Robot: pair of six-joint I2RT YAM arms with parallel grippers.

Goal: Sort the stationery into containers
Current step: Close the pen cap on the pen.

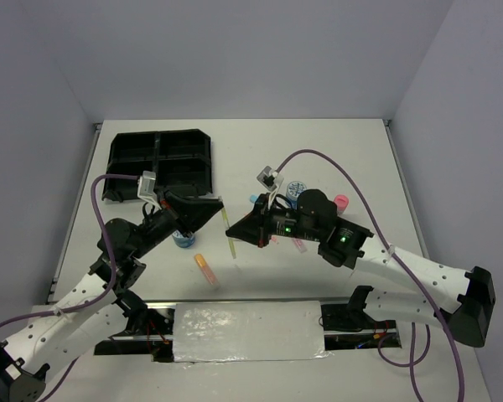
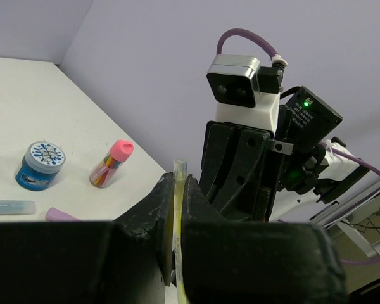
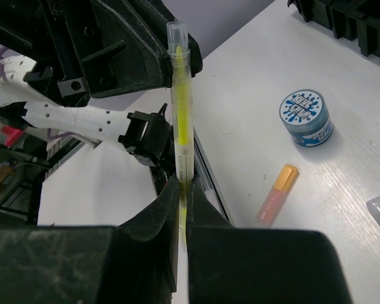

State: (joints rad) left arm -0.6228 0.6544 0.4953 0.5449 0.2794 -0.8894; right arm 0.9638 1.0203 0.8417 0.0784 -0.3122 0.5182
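The highlighter goes outward and to the left in the top view next, as my right gripper tips down over the tray's closest section (image 1: 187, 172), which is empty, and releases it.
A yellow highlighter (image 1: 229, 230) is held above the table by both grippers at once. My left gripper (image 1: 219, 205) is shut on its far end; the pen (image 2: 178, 190) runs between the jaws with its tip just past them. My right gripper (image 1: 234, 235) is shut on its middle (image 3: 180, 107). The black four-compartment tray (image 1: 161, 163) lies at the back left. An orange marker (image 1: 205, 270) lies near the front. One blue tub (image 1: 184, 239) sits under my left arm, another (image 1: 296, 189) behind my right gripper. The pink-capped bottle (image 2: 111, 163) lies right of it.
A blue pen (image 2: 9, 207) and a purple marker (image 2: 63, 215) lie near the far tub (image 2: 41, 164). The near tub (image 3: 306, 117) and orange marker (image 3: 275, 193) lie below the held pen. A foil-covered plate (image 1: 247, 331) sits at the near edge.
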